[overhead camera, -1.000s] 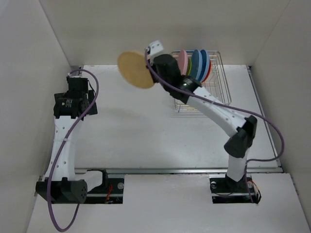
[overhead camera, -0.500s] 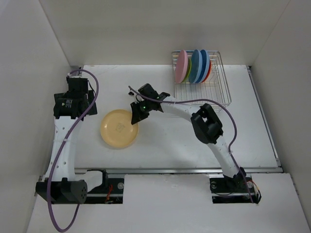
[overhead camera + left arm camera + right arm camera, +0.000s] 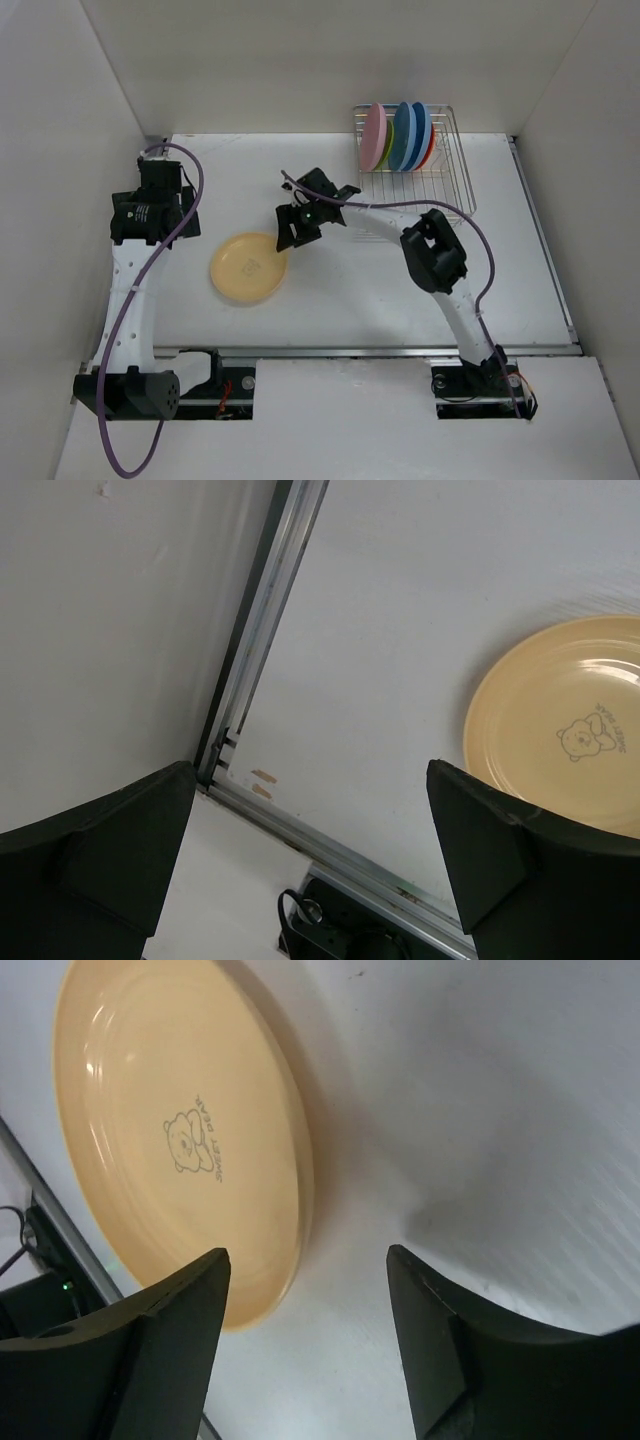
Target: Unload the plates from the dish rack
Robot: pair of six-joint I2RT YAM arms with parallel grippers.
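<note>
The red plate borders empty slots, so my right gripper will rise next, then lower onto the red plate's rim in the dish rack.
A pale yellow-orange plate (image 3: 249, 268) with a bear print lies flat on the table, left of centre. Just to its right my right gripper (image 3: 287, 236) stands open and holds nothing. In the right wrist view the plate (image 3: 170, 1140) lies ahead and to the left of the right gripper (image 3: 307, 1260), its rim close to the left fingertip. The dish rack (image 3: 440, 195) stands at the back right with pink (image 3: 375, 137), green, blue (image 3: 405, 135) and red plates upright in its far end. My left gripper (image 3: 155, 225) hangs open at the far left; its view shows the plate (image 3: 570, 730) off to the right of the gripper (image 3: 310, 780).
White walls close the table in on the left, back and right. A metal rail (image 3: 370, 351) runs along the near edge, seen also as the rail (image 3: 300, 830) in the left wrist view. The right arm's elbow (image 3: 432, 255) reaches over the table in front of the rack.
The right arm carried the yellow-orange plate from beside the rack down onto the table, then opened its jaws and drew back a little. The left arm stayed still.
</note>
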